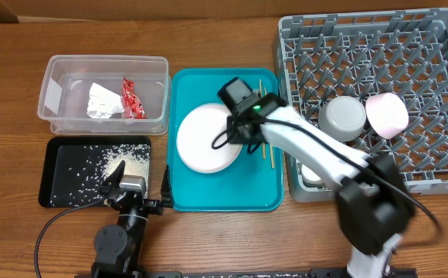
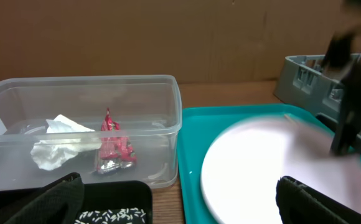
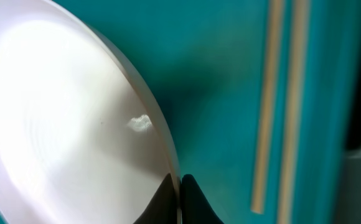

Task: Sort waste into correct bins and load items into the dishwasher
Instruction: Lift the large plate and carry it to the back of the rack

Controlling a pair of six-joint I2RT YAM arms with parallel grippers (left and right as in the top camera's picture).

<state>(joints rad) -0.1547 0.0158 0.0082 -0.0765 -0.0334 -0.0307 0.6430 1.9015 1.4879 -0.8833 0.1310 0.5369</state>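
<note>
My right gripper needs to lift the plate [image 1: 205,139] it holds next and swing outward over the dish rack [image 1: 378,46]. Then it should tilt the plate and lower it beyond the whitish bowl, where the slots are empty.
My right gripper [image 1: 239,130] is shut on the right rim of the round white plate [image 1: 205,139], which is over the teal serving tray [image 1: 208,197]. In the right wrist view the fingers [image 3: 179,193] pinch the plate [image 3: 62,124] edge, with two wooden chopsticks [image 3: 274,106] lying on the tray beside it. My left gripper [image 1: 120,179] is open and empty above the black tray [image 1: 62,166] holding rice grains [image 1: 120,161]. The clear tub [image 1: 104,66] holds the red wrapper [image 1: 131,99] and the white paper scrap [image 1: 100,100]. The grey dish rack [image 1: 378,46] holds a whitish bowl [image 1: 341,117], a pink bowl [image 1: 386,114] and a cup partly hidden under my arm.
The dish rack stands at the right, close against the teal tray's right side. The tub and black tray stand left of the teal tray. Bare wooden table lies along the front and far left. A cable runs from the left arm base.
</note>
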